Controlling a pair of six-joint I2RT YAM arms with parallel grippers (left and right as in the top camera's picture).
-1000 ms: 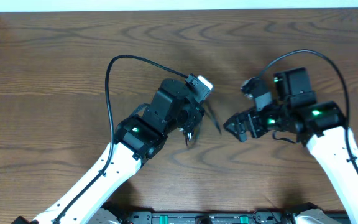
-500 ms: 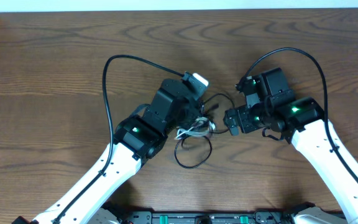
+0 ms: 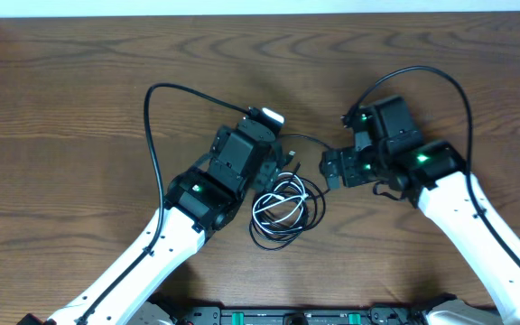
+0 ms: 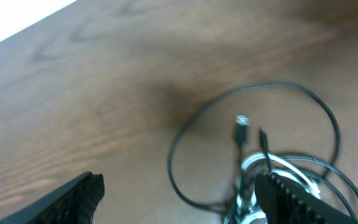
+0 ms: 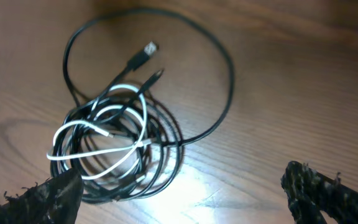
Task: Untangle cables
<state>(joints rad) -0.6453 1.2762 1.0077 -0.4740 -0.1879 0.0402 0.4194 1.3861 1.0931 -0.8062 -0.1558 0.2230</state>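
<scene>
My right gripper goes left in the overhead view next, turning and lowering onto the white cable's crossing strand [image 3: 274, 207] [image 5: 95, 152], since this lies on top of the black coils.
The cables [image 3: 284, 206] lie in a loose tangle on the table, black coils with one white cord [image 5: 98, 127] wound through them. A wide black loop [image 5: 225, 74] and two small plug ends [image 4: 241, 121] stick out toward the back. My left gripper [image 3: 276, 179] hovers open just above the tangle's left side; in the left wrist view its right finger [image 4: 291, 199] overlaps the coils and it [image 4: 182, 199] holds nothing. My right gripper [image 3: 330, 170] stands wide open just right of the tangle [image 5: 117, 146], its jaws [image 5: 185, 193] bare.
The brown wooden table [image 3: 79, 90] spreads all round the arms. A thick black lead [image 3: 152, 135] arcs from the left arm, and another [image 3: 463, 99] loops over the right arm. A white strip runs along the table's far edge.
My left gripper has opened and let go of the cables, which dropped and spread into a coil on the table. My right arm has shifted left toward them.
</scene>
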